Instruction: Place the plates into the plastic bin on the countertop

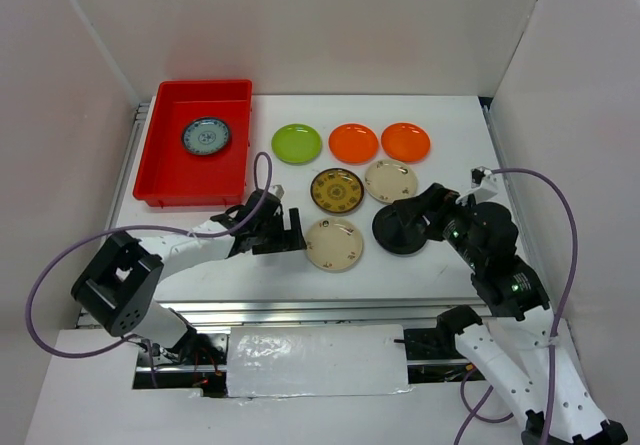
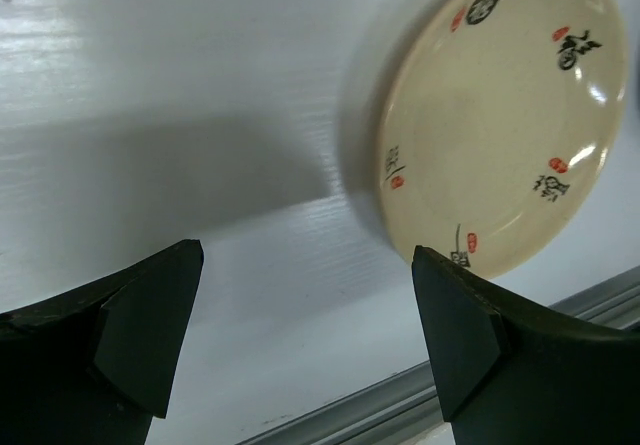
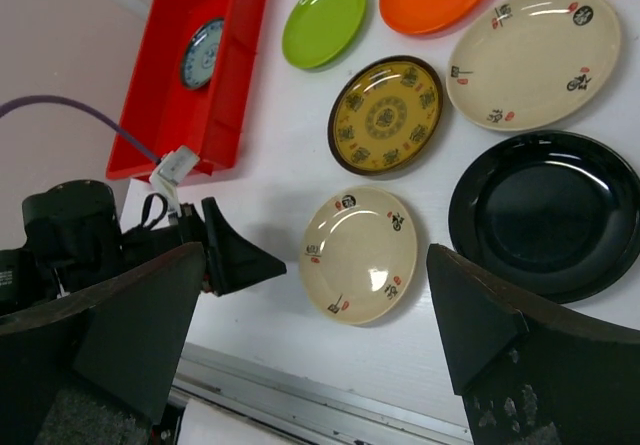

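Observation:
Next, my left gripper eases across onto the near cream plate's bin-side rim (image 1: 309,233) (image 2: 386,165), since that plate lies just to its right in the top view.
The red plastic bin (image 1: 170,165) stands at the back left of the white countertop (image 1: 450,180), with the blue-grey plate (image 1: 207,136) inside. Outside it lie a lime green plate (image 1: 297,143), two orange plates (image 1: 353,143) (image 1: 405,142), an olive-gold plate (image 1: 337,190), two cream plates (image 1: 391,180) (image 1: 334,244) and a black plate (image 3: 545,215). My left gripper (image 1: 290,230) is open and empty, low over the countertop just left of the near cream plate (image 2: 500,115). My right gripper (image 1: 405,215) is open and empty, raised over the black plate.
White walls enclose the countertop on three sides. A metal rail (image 3: 330,405) runs along the near edge. The left arm's purple cable (image 1: 262,170) loops just right of the bin's near corner.

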Controlling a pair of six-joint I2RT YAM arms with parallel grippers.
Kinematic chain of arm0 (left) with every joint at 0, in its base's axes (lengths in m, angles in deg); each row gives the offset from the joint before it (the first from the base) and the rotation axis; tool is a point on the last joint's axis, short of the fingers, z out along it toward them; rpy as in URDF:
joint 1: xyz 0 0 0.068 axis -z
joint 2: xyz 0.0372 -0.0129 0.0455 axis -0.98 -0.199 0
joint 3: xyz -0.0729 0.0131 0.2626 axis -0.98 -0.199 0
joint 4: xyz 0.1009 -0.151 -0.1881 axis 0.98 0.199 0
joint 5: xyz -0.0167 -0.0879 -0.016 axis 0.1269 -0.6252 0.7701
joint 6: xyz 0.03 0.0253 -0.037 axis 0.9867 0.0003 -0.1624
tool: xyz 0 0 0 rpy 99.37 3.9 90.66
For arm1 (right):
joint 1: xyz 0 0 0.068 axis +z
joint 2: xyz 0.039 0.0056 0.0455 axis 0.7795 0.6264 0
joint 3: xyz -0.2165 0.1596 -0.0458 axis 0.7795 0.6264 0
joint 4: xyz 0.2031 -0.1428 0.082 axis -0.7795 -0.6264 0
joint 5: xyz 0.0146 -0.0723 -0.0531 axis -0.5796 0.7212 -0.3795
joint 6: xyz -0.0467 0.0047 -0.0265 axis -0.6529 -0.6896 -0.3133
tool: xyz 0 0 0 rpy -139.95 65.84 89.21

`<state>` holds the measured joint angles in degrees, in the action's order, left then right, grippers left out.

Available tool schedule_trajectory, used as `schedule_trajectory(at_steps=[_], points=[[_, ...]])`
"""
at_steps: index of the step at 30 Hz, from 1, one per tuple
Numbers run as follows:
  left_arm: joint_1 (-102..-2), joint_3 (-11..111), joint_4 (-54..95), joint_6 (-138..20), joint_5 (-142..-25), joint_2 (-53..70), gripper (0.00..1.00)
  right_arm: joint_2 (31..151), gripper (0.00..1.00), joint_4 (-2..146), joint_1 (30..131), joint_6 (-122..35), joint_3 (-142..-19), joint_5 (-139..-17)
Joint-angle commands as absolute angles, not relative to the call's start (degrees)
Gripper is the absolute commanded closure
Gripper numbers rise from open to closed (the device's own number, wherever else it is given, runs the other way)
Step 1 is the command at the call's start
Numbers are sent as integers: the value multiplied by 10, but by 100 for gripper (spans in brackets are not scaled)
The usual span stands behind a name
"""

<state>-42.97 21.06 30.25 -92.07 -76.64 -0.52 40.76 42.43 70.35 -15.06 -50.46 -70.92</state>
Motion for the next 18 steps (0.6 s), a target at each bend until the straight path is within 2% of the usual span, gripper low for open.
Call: schedule_trajectory(at_steps=[1, 5, 9, 10, 11, 12, 13, 15, 18], points=[[-433, 205, 189, -906, -809, -20, 1, 415, 0, 428, 697, -162, -507, -735], [-432, 206, 141, -910, -848, -84, 3, 414, 0, 438, 693, -156, -484, -738], [-429, 219, 120, -928, -863, -166, 19, 415, 0, 442, 684, -148, -476, -748], [-428, 220, 119, -932, -862, -175, 25, 415, 0, 441, 683, -148, -476, -749], [-428, 221, 119, -937, -860, -184, 42, 414, 0, 441, 680, -148, -477, -751], [-428, 218, 122, -942, -852, -183, 50, 409, 0, 440, 678, -148, -478, -752], [-426, 217, 135, -944, -832, -181, 73, 409, 0, 436, 678, -148, -480, -752], [-422, 219, 160, -947, -805, -159, 98, 405, 0, 431, 675, -149, -485, -751], [-392, 238, 278, -942, -729, -97, 100, 401, 0, 426, 674, -149, -493, -753]])
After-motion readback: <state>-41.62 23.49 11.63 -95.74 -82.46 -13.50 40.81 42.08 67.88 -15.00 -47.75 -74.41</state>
